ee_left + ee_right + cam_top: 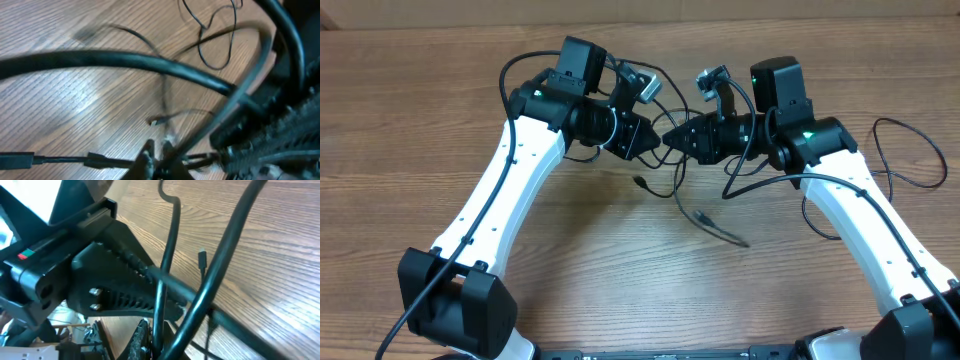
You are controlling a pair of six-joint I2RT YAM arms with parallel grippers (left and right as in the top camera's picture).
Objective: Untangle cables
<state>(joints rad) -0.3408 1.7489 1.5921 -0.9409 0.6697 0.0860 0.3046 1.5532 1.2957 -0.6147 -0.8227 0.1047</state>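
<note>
The tangle sits bunched between both grippers, so my right gripper needs to move away from the left gripper toward the loose loop (882, 150) next and let go of the held cable.
The thin black cables (680, 190) hang in a tangle between my two grippers at the table's middle. One small plug (638, 182) lies on the wood, and another cable end (720, 228) lies further forward. My left gripper (654, 140) is shut on a thin cable; in the left wrist view its fingertips (157, 156) pinch a cord with a connector (95, 160). My right gripper (680, 140) faces it, almost touching. In the right wrist view its fingers (152, 342) are shut on a cable (170, 235) that rises from them. A plug (202, 259) lies on the wood beyond.
A loose loop of thin black cable (910, 150) lies on the wood table (420, 130) at the far right. More cable loops (215, 45) show in the left wrist view. Thin cables (125, 62) close to the cameras look thick as they cross both wrist views.
</note>
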